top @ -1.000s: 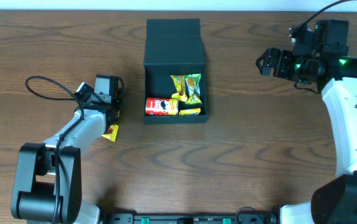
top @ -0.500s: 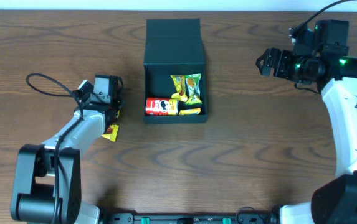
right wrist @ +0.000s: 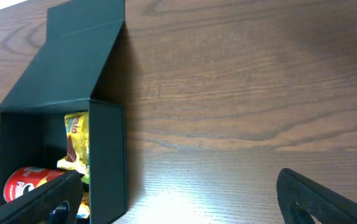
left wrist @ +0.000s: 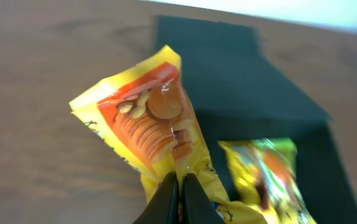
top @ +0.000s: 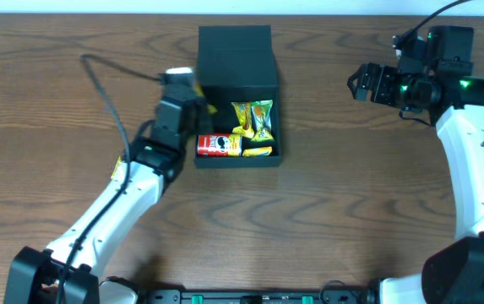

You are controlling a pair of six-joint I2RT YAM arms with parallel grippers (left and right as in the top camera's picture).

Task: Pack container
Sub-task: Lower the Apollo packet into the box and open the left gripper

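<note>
My left gripper is going to move toward the green-yellow packets next and go down into the container, because a gap stands empty (top: 220, 118) (left wrist: 220, 167) just beyond the red chip can.
The dark teal-black container (top: 270, 118) stands open at the table's centre, its flap lid (top: 236, 56) folded back. Inside lie a red chip can (top: 217, 145), green-yellow packets (top: 253, 118) and a yellow packet (top: 257, 152). My left gripper (top: 201, 103) is shut on a yellow-orange snack packet (left wrist: 147, 124) and holds it over the container's left wall, near the back corner. In the left wrist view the fingertips (left wrist: 180, 186) pinch the packet's lower seam. My right gripper (top: 360, 83) is open and empty, off to the container's right; its view shows the container (right wrist: 106, 155) and can (right wrist: 28, 183).
A black cable (top: 106, 93) trails from the left arm across the left of the table. The wooden table (top: 351, 211) shows bare wood to the right of the container.
My left arm has lifted the yellow-orange packet from the table at the left and swung right and back to the container's left wall. The right arm has not moved.
</note>
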